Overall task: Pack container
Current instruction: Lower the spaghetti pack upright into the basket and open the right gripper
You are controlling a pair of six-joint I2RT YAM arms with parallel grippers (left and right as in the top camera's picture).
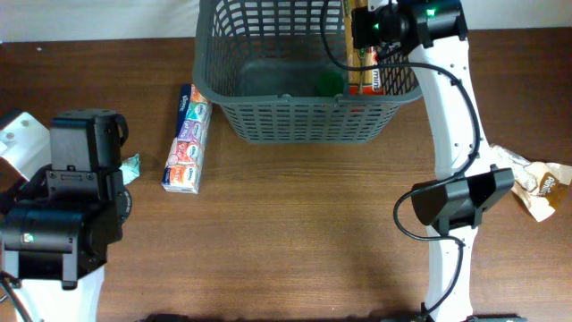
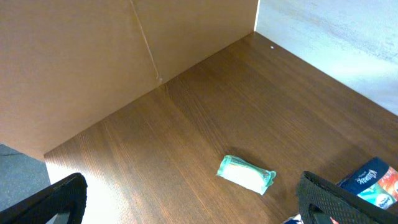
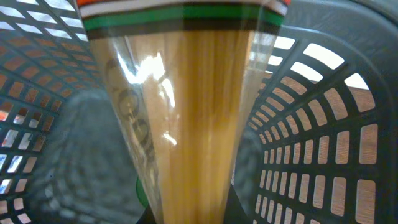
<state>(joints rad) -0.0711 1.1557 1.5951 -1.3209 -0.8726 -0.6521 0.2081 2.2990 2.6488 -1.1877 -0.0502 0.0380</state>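
The spaghetti already hangs within the container's lattice sides. My right gripper will next go down inside the container [image 1: 304, 116] toward the container's bottom beside the green item and let go of the spaghetti.
The dark grey slotted container [image 1: 304, 116] stands at the back middle of the table. My right gripper [image 1: 371, 27] reaches over its right side, shut on a long clear pack of spaghetti [image 1: 365, 67]. In the right wrist view the spaghetti [image 3: 186, 112] fills the middle, held between my jaws [image 3: 186, 218], with the container's lattice wall [image 3: 311, 143] around it. A green item [image 1: 329, 82] lies on the container floor. My left gripper [image 2: 199, 202] is open and empty above the table at the left.
A small green-and-white packet [image 2: 246, 174] lies on the table below my open left gripper, just right of it in the overhead view [image 1: 131, 166]. A long tissue multipack [image 1: 187, 139] lies left of the container. A crumpled brown bag [image 1: 536, 183] sits at the right edge.
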